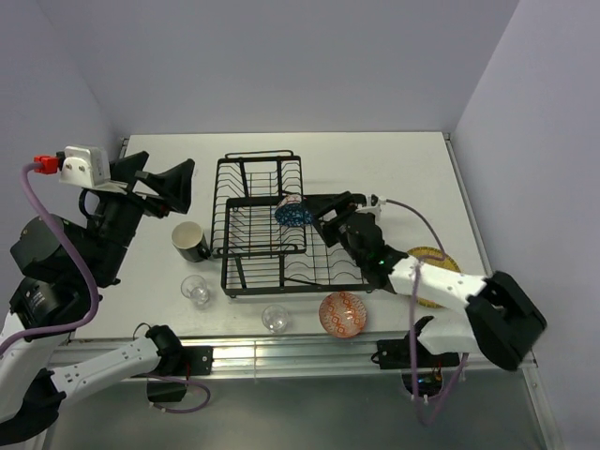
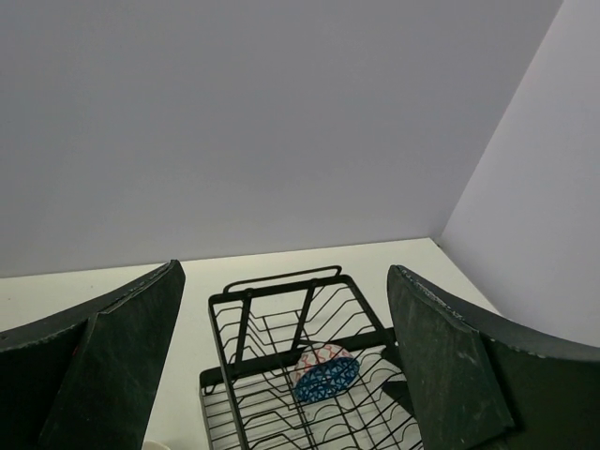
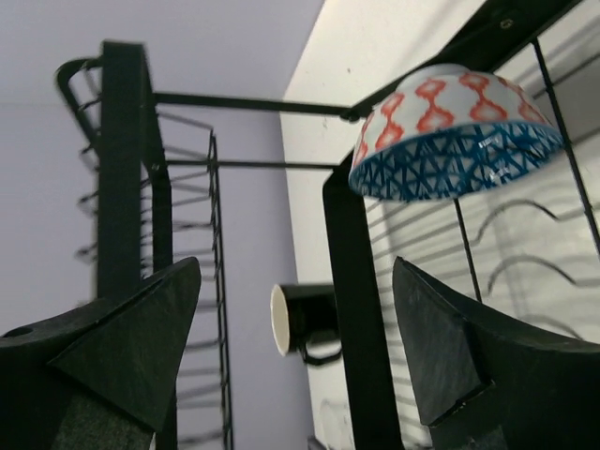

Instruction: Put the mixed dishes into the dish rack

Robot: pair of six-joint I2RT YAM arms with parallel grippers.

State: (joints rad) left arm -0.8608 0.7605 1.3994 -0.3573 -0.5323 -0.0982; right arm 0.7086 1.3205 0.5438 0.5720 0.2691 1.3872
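Note:
The right gripper draws back and moves down to the orange-red bowl below and back from it, still outside the rack (image 1: 262, 225), next. It then closes on its rack-side rim (image 1: 345, 294).
The black wire dish rack (image 1: 262, 225) stands mid-table. The small blue patterned bowl (image 1: 292, 213) rests on its side in the rack; it also shows in the left wrist view (image 2: 325, 373) and the right wrist view (image 3: 457, 136). My right gripper (image 1: 323, 208) is open and empty just right of the bowl, over the rack. My left gripper (image 1: 173, 187) is open and empty, raised left of the rack. The black mug (image 1: 189, 241), two clear glass cups (image 1: 197, 290) (image 1: 276, 319), the orange-red bowl (image 1: 342, 314) and the yellow plate (image 1: 437, 275) lie on the table.
The mug stands close to the rack's left side (image 3: 302, 319). The cups and orange-red bowl lie near the table's front edge (image 1: 300, 339). The yellow plate is partly covered by my right arm. Walls enclose the table at back and sides.

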